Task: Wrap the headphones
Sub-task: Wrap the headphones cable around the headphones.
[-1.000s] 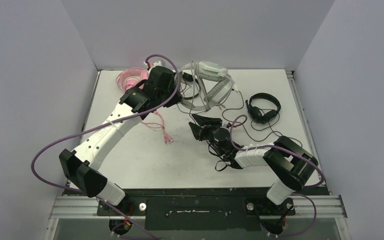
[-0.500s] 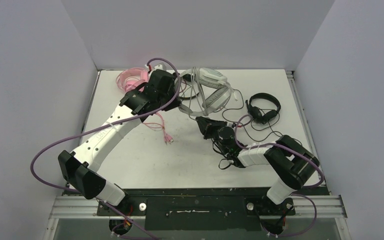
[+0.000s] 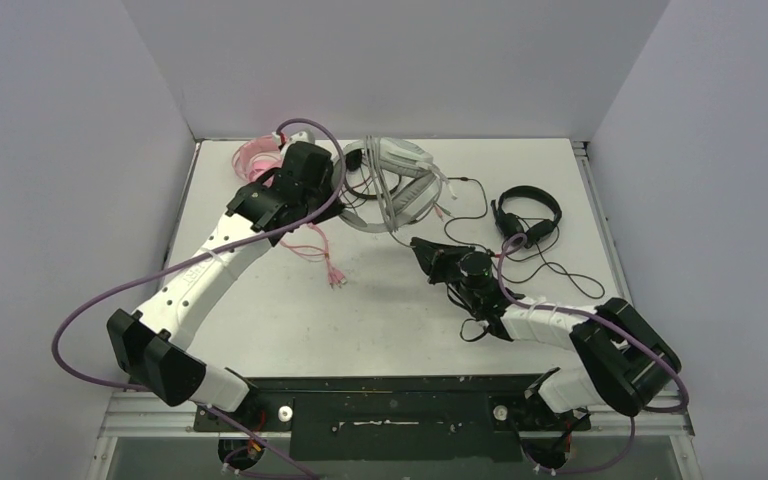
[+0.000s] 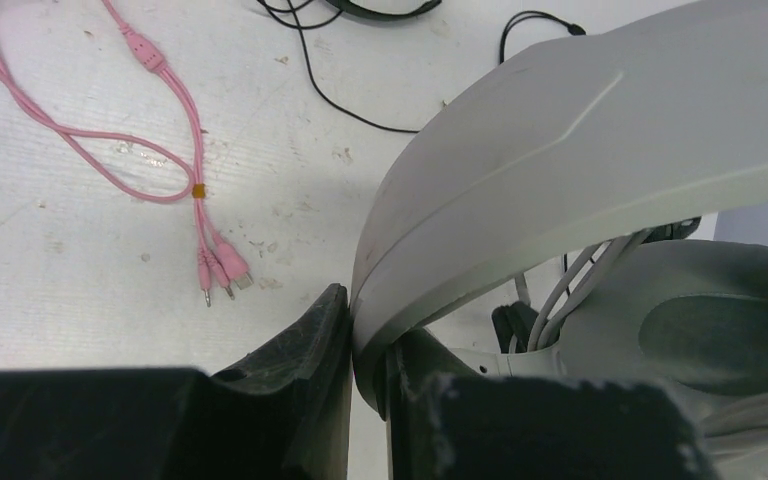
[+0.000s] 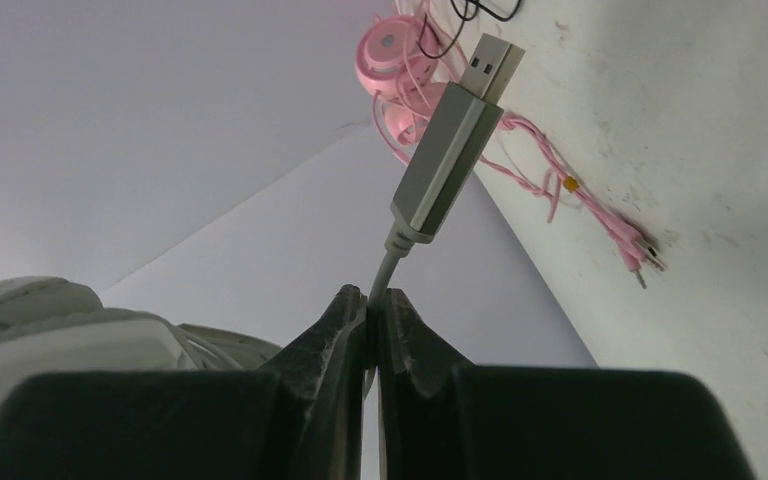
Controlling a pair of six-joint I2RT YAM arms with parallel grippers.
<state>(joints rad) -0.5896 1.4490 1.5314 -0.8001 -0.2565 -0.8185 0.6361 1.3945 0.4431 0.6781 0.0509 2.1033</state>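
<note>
The left gripper moves back and down, toward the right in the top view, next and releases the headphones' headband [image 4: 560,150] on the near tabletop, since that spot is bare.
The bulky white-grey headphones [image 3: 400,185] hang at the back centre of the table. My left gripper [image 3: 345,195] is shut on their headband [image 4: 560,150], which is pinched between the two fingers [image 4: 365,320]. My right gripper [image 3: 423,248] is shut on their pale cable [image 5: 390,255], just below a silver USB plug [image 5: 455,140] that sticks up past the fingertips [image 5: 372,300]. The pink headphones [image 3: 260,155] lie at the back left, and their pink cable [image 3: 320,250] trails towards the middle. A thin black pair of headphones [image 3: 527,215] lies at the right.
Thin black cables [image 3: 550,265] loop over the table [image 3: 290,320] around the right arm and under the white-grey set. The pink cable's plugs [image 4: 220,275] rest on the table just ahead of the left fingers. Grey walls [image 3: 80,150] close in both sides and the back.
My right gripper has shut on the pale cable and shifted right and slightly back. My left arm has carried the white-grey headphones a little to the left.
</note>
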